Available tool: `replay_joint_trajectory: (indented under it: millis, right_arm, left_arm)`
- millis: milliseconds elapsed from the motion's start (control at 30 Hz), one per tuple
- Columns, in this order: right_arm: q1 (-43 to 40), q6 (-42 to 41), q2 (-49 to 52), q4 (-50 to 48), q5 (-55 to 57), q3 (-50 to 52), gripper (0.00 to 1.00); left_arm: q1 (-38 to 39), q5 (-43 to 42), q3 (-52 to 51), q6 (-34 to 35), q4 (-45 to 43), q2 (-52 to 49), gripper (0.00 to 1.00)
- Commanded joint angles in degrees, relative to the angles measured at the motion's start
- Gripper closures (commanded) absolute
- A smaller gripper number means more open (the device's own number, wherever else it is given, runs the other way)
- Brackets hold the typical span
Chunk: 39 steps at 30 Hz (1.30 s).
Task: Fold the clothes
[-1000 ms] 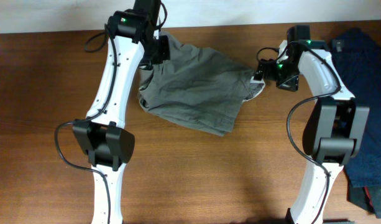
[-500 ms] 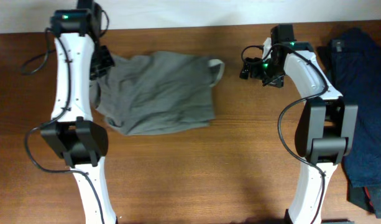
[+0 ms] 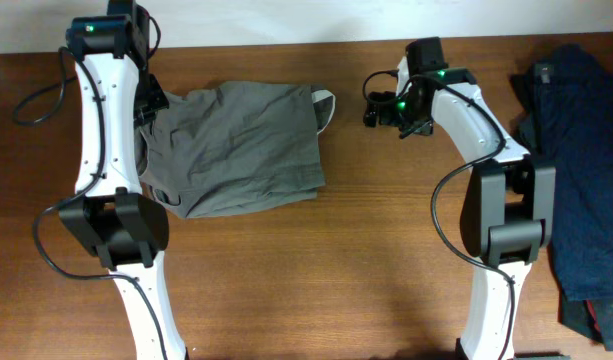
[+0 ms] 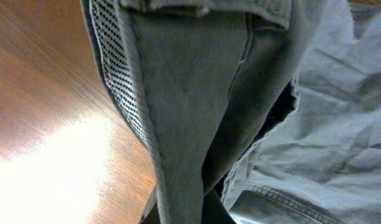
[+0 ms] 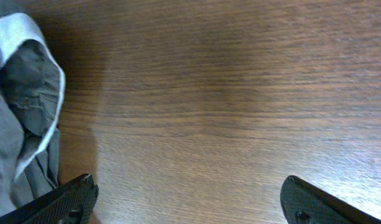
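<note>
I should next move my left gripper outward and to its right in the overhead view, because the rest of the shorts lies on that side. I should let go of the shorts' edge over it.
The olive-grey shorts (image 3: 241, 145) lie spread on the wooden table, left of centre, with a pale waistband edge (image 3: 324, 103) at their right end. My left gripper (image 3: 149, 108) is shut on the shorts' left edge; in the left wrist view the fabric (image 4: 196, 106) hangs from the jaws and fills the middle and right of the frame, with bare wood at the left. My right gripper (image 3: 376, 110) is open and empty just right of the shorts. Its wrist view shows both fingertips (image 5: 187, 199) spread over bare wood, with the pale waistband (image 5: 28, 93) at the left. Dark navy garments (image 3: 586, 160) lie piled at the far right.
The table's far edge (image 3: 316, 43) runs along the top, close behind both grippers. A black cable (image 3: 41, 95) loops left of the left arm. Bare wood (image 3: 316, 280) lies in front of the shorts between the two arm bases.
The left gripper has dragged the shorts leftward across the table. The right gripper has stayed open and drifted left after the waistband.
</note>
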<state>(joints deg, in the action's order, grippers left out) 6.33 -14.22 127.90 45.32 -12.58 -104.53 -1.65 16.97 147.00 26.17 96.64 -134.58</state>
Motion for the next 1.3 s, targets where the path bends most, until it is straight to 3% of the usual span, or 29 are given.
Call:
replay_joint_trajectory:
  millis: [0,100,300,367,500,767,900,1067,1267]
  right_arm:
    - [1.2,-1.3,0.1,-0.1,2.1,0.4,0.01]
    - [2.6,-1.3,0.1,0.0,2.1,0.4,0.01]
    - [4.0,-2.0,0.1,-1.0,2.2,0.4,0.01]
    - [4.0,-2.9,0.1,-1.0,2.1,0.4,0.01]
    - [4.2,-3.0,0.1,-1.2,1.7,0.8,0.01]
    - [5.9,-3.5,0.2,-1.4,1.7,1.2,0.01]
    - [7.3,-3.9,0.2,-2.4,1.7,1.2,0.01]
    - [9.8,-4.5,0.2,-3.7,1.7,1.2,0.01]
    - [11.0,-5.7,0.8,-5.1,1.7,1.2,0.01]
  left_arm:
    - [1.1,0.5,2.9,-0.5,0.1,0.4,1.0]
    - [1.5,-4.5,5.1,-0.5,-0.5,0.4,0.99]
    - [1.8,-25.3,7.6,-0.5,-8.2,0.4,0.99]
    - [1.9,-28.3,7.6,-0.3,-10.2,0.4,0.99]
    - [2.8,-26.3,7.6,2.2,-11.8,0.4,0.99]
    - [3.6,-4.5,7.6,15.3,-6.2,0.4,0.99]
    - [3.9,-5.0,7.6,18.4,-9.5,0.4,0.99]
    - [6.3,-12.5,7.6,18.4,-18.8,0.3,0.99]
    - [10.8,-10.7,7.6,18.4,-24.9,0.3,0.94]
